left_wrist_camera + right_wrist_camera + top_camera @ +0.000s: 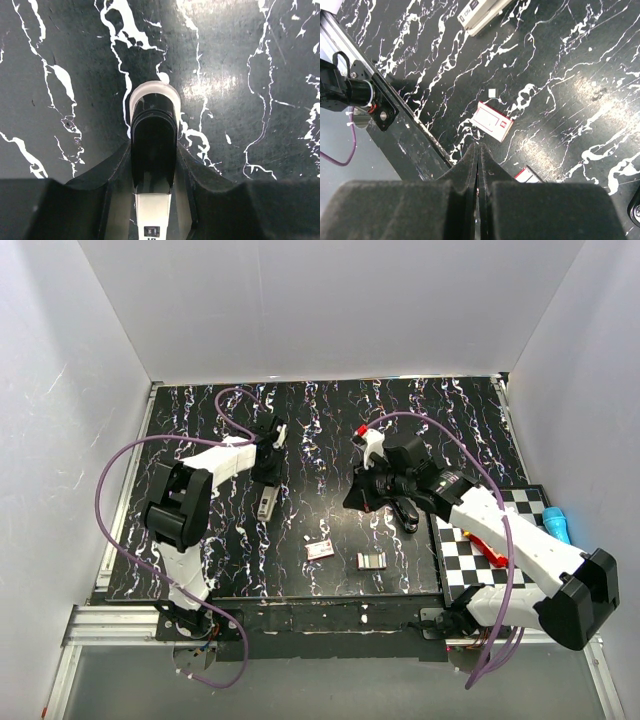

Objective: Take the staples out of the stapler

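Note:
My left gripper moves the stapler (265, 503) outward onto that bare far part of the table next and releases it there. Clear table showing beyond it between my fingers is the reason.
The stapler (265, 503) lies on the black marbled table (330, 410) left of centre, its silver-grey arm toward the near edge. My left gripper (267, 466) comes down on its far end. In the left wrist view the fingers (117, 165) press both sides of the stapler (152, 135), with its black rounded end sticking out past them; the left gripper (152, 167) is shut on it. My right gripper (353, 499) hovers at mid-table, shut, with nothing showing between its tips (479, 148). The stapler's end (481, 12) shows at the top of the right wrist view. What looks like a short strip of loose staples lies beside a white and red box.
Two small white boxes with red edging (320, 549) (371, 560) lie near the front edge, seen also as box (491, 121) and box (527, 174). A slim black tool (409, 516) lies right of centre. A checkered board (470, 565) with a blue object (557, 525) sits at right.

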### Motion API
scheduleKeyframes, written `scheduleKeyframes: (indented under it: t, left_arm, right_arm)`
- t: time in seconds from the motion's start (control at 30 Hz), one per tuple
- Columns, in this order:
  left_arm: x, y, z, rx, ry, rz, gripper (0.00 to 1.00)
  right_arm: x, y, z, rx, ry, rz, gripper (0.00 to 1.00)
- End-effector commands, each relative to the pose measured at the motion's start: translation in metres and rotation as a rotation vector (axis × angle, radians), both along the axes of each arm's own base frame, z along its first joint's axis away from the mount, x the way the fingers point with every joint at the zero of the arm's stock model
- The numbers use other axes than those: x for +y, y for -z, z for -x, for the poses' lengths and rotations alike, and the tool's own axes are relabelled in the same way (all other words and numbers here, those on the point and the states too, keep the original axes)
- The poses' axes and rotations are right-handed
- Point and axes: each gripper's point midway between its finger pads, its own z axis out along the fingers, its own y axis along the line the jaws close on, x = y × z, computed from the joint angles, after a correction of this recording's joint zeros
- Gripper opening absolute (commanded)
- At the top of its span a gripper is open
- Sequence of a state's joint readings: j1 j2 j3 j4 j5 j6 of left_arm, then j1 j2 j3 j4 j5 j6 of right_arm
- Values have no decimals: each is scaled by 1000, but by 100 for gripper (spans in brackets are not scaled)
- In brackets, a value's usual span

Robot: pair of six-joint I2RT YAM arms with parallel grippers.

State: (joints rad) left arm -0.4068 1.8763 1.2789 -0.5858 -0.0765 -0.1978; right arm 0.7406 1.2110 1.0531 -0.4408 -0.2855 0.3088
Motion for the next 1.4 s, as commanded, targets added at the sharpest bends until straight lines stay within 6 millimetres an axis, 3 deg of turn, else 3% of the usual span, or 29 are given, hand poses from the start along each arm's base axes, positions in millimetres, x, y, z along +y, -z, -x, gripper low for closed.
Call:
scheduleKeyframes:
  t: [0.0,0.1,0.17,0.4,0.53,1.07,1.37]
  left_arm:
    - [-2,31,0,66,-52,5,0]
    - [-2,50,7,105,-67,7,0]
    - [-3,52,8,103,-70,7,0]
    - [-4,31,0,38,-62,17,0]
    - [-5,10,-8,-15,-54,32,0]
    - [10,-46,-90,-169,-88,79,0]
    - [20,-43,-125,-181,-126,103,0]
  right_arm:
    - [9,-1,0,7,-22,-44,1]
    - [10,2,1,14,-20,-48,1]
    - [9,3,2,17,-21,-46,1]
    - [6,-2,3,3,-18,-48,1]
    - [7,-5,2,1,-16,-51,1]
    - [-3,-13,2,-29,15,-29,1]
    - [-4,-10,1,-28,18,-26,1]
